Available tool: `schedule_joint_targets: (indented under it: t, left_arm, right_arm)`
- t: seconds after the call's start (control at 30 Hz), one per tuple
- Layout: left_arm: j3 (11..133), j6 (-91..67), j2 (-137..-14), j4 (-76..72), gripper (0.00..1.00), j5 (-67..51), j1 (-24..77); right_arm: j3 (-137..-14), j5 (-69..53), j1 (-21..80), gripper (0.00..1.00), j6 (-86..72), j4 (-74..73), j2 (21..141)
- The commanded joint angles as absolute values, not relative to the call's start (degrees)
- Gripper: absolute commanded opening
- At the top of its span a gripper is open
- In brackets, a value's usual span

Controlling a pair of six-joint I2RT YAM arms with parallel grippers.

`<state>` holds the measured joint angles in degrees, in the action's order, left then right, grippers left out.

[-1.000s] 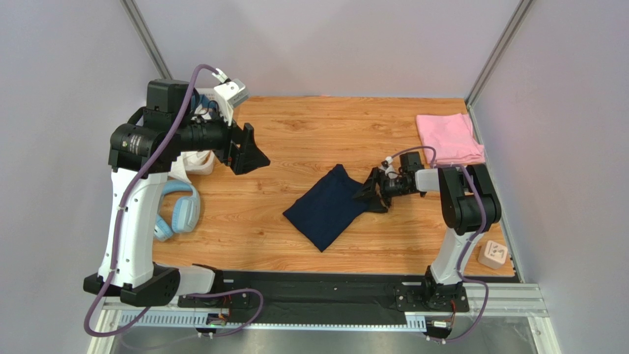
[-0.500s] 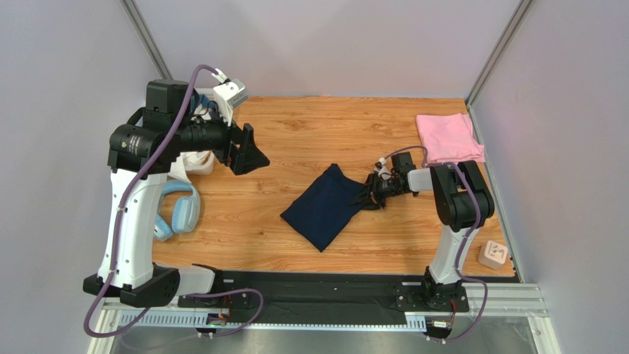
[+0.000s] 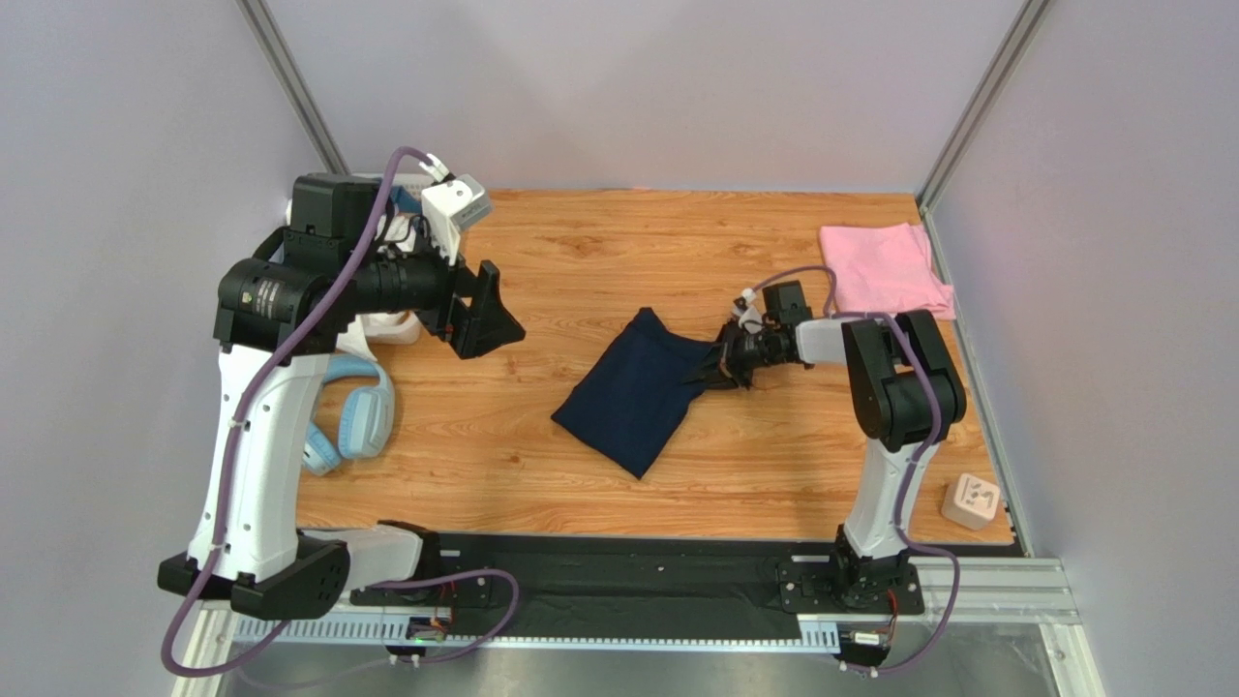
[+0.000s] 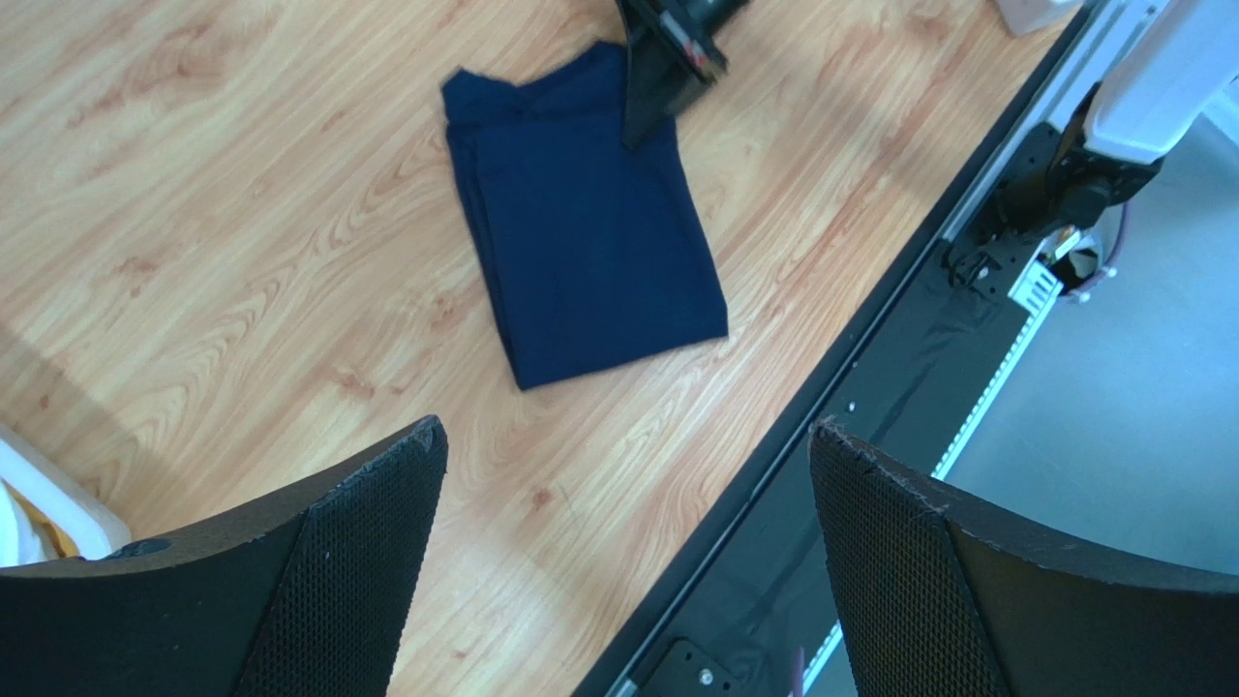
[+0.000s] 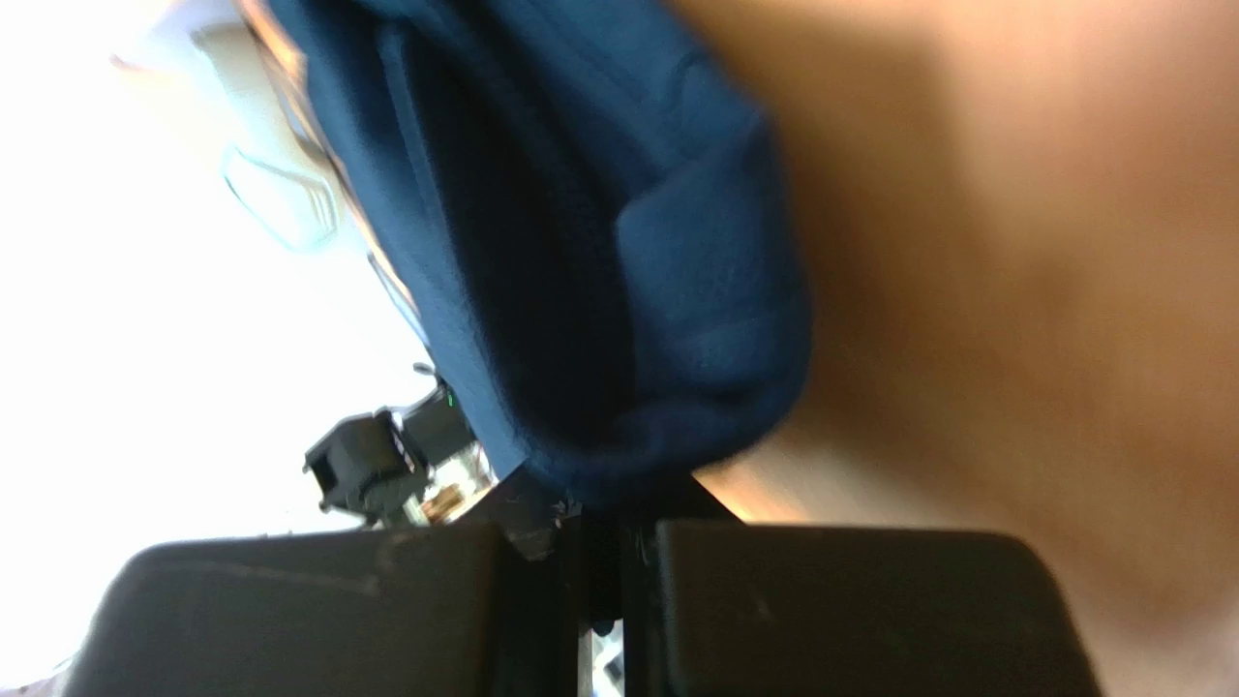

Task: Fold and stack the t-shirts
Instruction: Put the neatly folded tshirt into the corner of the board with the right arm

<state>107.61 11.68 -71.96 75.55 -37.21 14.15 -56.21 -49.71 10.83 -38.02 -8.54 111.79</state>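
My right gripper should next carry the navy t-shirt (image 3: 628,389) up and outward, then lower and release it onto the pink t-shirt (image 3: 877,270), because that one already lies folded.
A folded dark navy t-shirt (image 3: 628,389) lies slanted in the middle of the wooden table. My right gripper (image 3: 723,357) is low at its right edge, shut on a bunched fold of the cloth. The right wrist view shows that navy t-shirt (image 5: 582,233) pinched between the closed fingers of the right gripper (image 5: 604,530). A folded pink t-shirt (image 3: 877,270) rests at the back right corner. My left gripper (image 3: 487,312) hangs wide open high over the left side, holding nothing. In its wrist view the left gripper (image 4: 626,436) looks down on the navy t-shirt (image 4: 589,240).
Light-blue headphones (image 3: 354,417) lie at the left edge under the left arm, with a white container (image 3: 390,323) just behind them. A small power socket cube (image 3: 970,501) sits at the front right corner. The black rail (image 4: 873,392) runs along the table's near edge.
My right gripper has closed on the navy t-shirt's right edge and drawn it a little toward the back, bunching the cloth. The left arm has shifted slightly and stays open.
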Motion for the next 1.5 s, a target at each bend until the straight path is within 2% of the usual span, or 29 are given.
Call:
schedule_joint_targets:
  t: [0.0, 0.17, 0.4, 0.63, 0.8, 1.2, 1.47]
  left_arm:
    - [104.60, 14.59, -69.35, 75.59, 1.00, -34.46, 13.89]
    - [102.92, 15.90, -67.77, 75.76, 1.00, -32.61, 13.89]
    - [101.86, 17.05, -67.59, 76.29, 1.00, -32.78, 11.78]
    - [103.36, 18.63, -69.43, 77.87, 1.00, -37.00, 5.55]
    - [103.80, 18.72, -70.40, 78.13, 1.00, -38.58, 4.57]
    - [104.33, 18.28, -72.68, 78.48, 1.00, -40.25, 2.55]
    - [104.33, 18.98, -74.00, 79.01, 1.00, -40.17, 1.06]
  right_arm:
    - [-68.09, -46.67, 9.06, 0.00, -34.37, -11.42, 114.08]
    - [-82.31, -46.06, 3.79, 0.00, -32.26, -18.89, 118.64]
    - [-93.93, -45.44, -3.86, 0.00, -30.59, -24.43, 124.71]
    - [-103.17, -46.57, -11.15, 0.00, -29.70, -29.97, 128.49]
    - [-109.76, -47.02, -12.83, 0.00, -31.99, -29.44, 130.78]
    - [-138.31, -47.99, -15.46, 0.00, -41.99, -30.42, 145.01]
    - [-140.19, -44.83, -21.18, 0.00, -46.41, -26.80, 147.22]
